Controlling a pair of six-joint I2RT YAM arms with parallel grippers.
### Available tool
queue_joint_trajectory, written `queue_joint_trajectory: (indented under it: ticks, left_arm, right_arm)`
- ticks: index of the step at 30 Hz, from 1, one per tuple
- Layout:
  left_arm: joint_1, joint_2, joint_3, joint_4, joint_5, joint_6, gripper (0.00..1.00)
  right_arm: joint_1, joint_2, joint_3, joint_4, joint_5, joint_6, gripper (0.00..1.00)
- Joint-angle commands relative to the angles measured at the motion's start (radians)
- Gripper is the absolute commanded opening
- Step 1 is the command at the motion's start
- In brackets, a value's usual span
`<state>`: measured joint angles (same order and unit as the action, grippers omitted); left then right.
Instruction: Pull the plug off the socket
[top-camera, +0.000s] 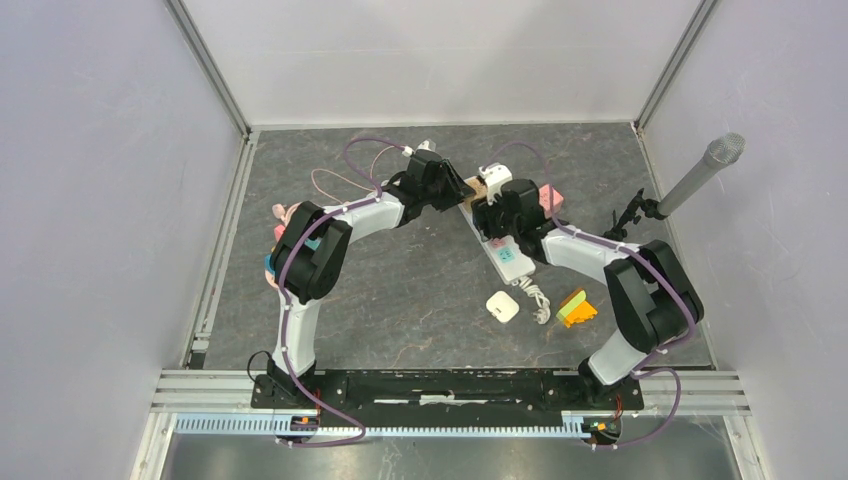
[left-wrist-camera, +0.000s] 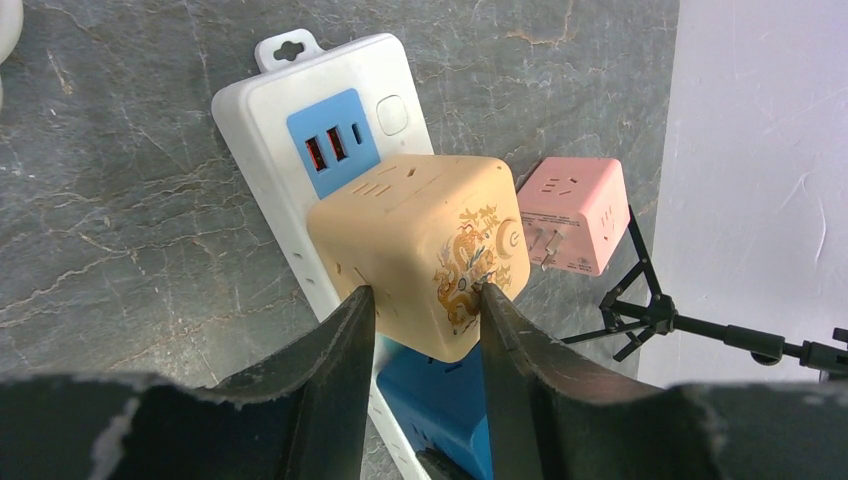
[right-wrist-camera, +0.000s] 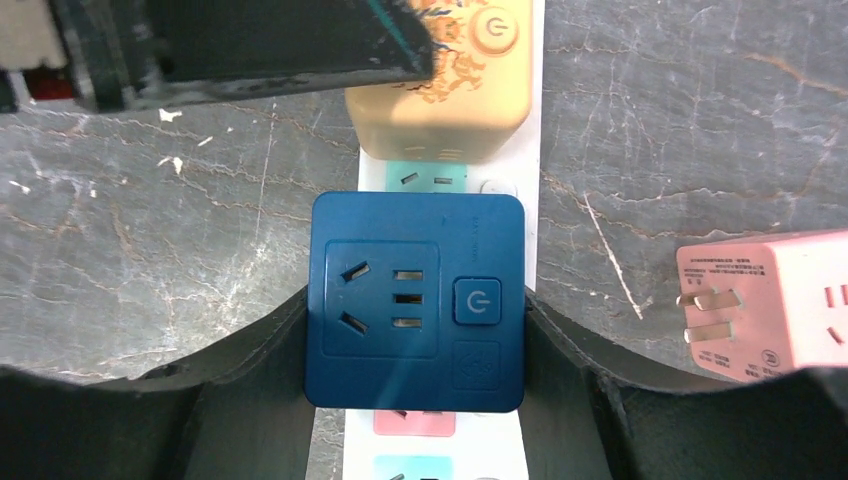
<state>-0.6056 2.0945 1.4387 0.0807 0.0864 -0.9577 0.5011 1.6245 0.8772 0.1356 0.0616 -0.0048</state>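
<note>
My right gripper lifts the blue cube off the power strip next, carries it back and lowers it to release beside the flat white case, where the tabletop is clear.
A white power strip (top-camera: 508, 258) lies on the grey table. A beige cube plug with a gold dragon print (left-wrist-camera: 420, 250) sits on the strip (left-wrist-camera: 260, 110) near its USB end. My left gripper (left-wrist-camera: 425, 300) is part open at its left side. A dark blue cube plug (right-wrist-camera: 415, 300) sits on the strip (right-wrist-camera: 500, 440) just in front of the beige one (right-wrist-camera: 440, 110). My right gripper (right-wrist-camera: 415, 320) is shut on the blue cube's two sides. In the top view both grippers, left (top-camera: 455, 190) and right (top-camera: 495, 215), meet over the strip's far end.
A loose pink cube plug (top-camera: 550, 198) lies right of the strip, prongs showing (right-wrist-camera: 770, 300). A white cube (top-camera: 502, 306) and a yellow-orange block (top-camera: 577, 308) lie nearer. A white adapter (top-camera: 495, 175) lies behind. A microphone on a small tripod (top-camera: 700, 175) stands at the right wall.
</note>
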Motion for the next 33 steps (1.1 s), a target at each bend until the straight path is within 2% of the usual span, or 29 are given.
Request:
queue_joint_trajectory:
  ticks: [1, 3, 7, 11, 14, 16, 18, 20, 25, 28, 33]
  left_arm:
    - [-0.026, 0.083, -0.060, -0.247, -0.045, 0.108, 0.47]
    - [-0.026, 0.081, -0.061, -0.248, -0.047, 0.109, 0.47]
    - [-0.026, 0.083, -0.061, -0.249, -0.049, 0.111, 0.47]
    - [-0.026, 0.085, -0.062, -0.254, -0.051, 0.115, 0.47]
    - [-0.026, 0.087, -0.062, -0.258, -0.057, 0.121, 0.47]
    - [-0.026, 0.088, -0.062, -0.264, -0.064, 0.131, 0.47]
    - [-0.026, 0.089, -0.065, -0.266, -0.066, 0.135, 0.47]
    - [-0.027, 0.090, -0.067, -0.265, -0.064, 0.137, 0.47]
    - [-0.026, 0.102, -0.056, -0.272, -0.060, 0.139, 0.47]
    - [-0.027, 0.101, -0.052, -0.288, -0.071, 0.150, 0.47]
    - [-0.025, 0.079, -0.048, -0.289, -0.062, 0.161, 0.49]
  right_arm:
    - [-0.050, -0.095, 0.023, 0.152, -0.246, 0.081, 0.00]
    - [-0.029, -0.076, 0.031, 0.142, -0.234, 0.071, 0.00]
    - [0.066, -0.032, 0.069, 0.052, -0.088, -0.035, 0.00]
    - [0.071, -0.058, 0.063, 0.045, -0.048, -0.050, 0.00]
    - [0.014, -0.104, 0.049, 0.070, -0.130, -0.008, 0.00]
    - [-0.053, -0.129, 0.002, 0.159, -0.234, 0.078, 0.00]
    - [-0.088, -0.121, -0.020, 0.191, -0.267, 0.128, 0.00]
    - [-0.059, -0.099, -0.002, 0.157, -0.250, 0.103, 0.00]
    - [0.075, -0.068, 0.053, 0.046, -0.084, -0.074, 0.00]
    - [0.068, -0.102, 0.038, 0.048, -0.031, -0.087, 0.00]
    - [-0.013, -0.206, 0.013, 0.061, -0.102, -0.024, 0.00]
